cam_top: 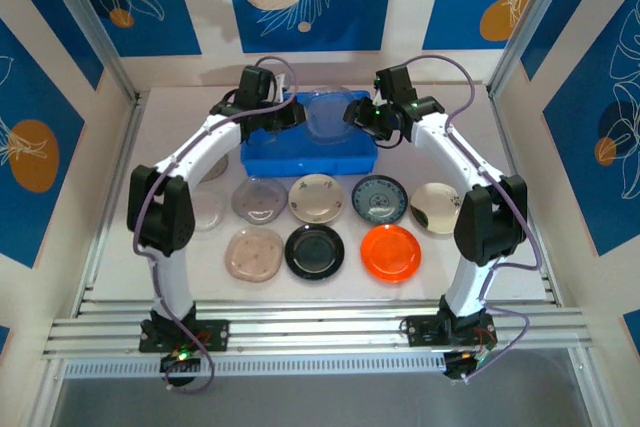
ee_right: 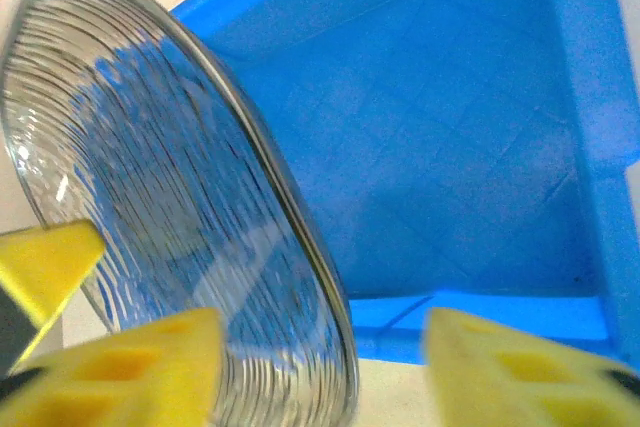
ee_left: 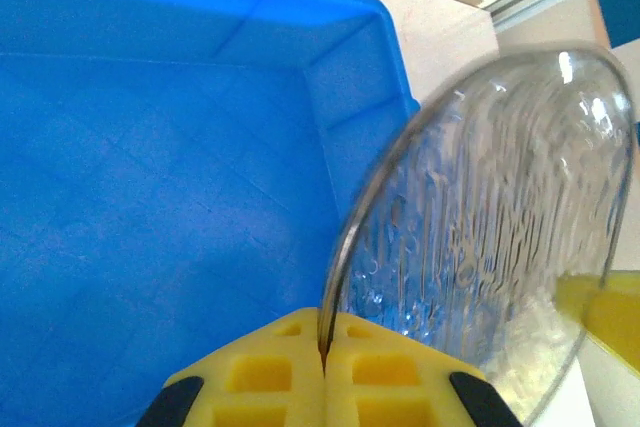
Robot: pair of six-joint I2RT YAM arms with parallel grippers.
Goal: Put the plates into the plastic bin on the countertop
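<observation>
Next, my left gripper lowers the clear ribbed plate [cam_top: 325, 117] between the bin's sides onto the bare blue bin bottom below and releases the plate's rim.
A clear ribbed plate [cam_top: 325, 117] is held roughly flat above the right half of the blue plastic bin [cam_top: 300, 162] at the back of the countertop [cam_top: 480, 137]. My left gripper [ee_left: 325, 352] is shut on the plate's rim [ee_left: 345, 247], with the blue bin floor [ee_left: 150, 147] below it. My right gripper [ee_right: 320, 347] stands open around the opposite edge of the same plate [ee_right: 150, 167], its yellow fingers [ee_right: 480, 357] apart from the glass. In the top view the left gripper [cam_top: 295, 115] and right gripper [cam_top: 360, 115] face each other across the plate.
Several plates lie in two rows in front of the bin: grey [cam_top: 258, 199], beige [cam_top: 316, 197], blue-patterned [cam_top: 380, 199], pinkish [cam_top: 254, 253], black [cam_top: 314, 251], orange-red [cam_top: 390, 251]. Aluminium rails [cam_top: 300, 332] bound the near edge.
</observation>
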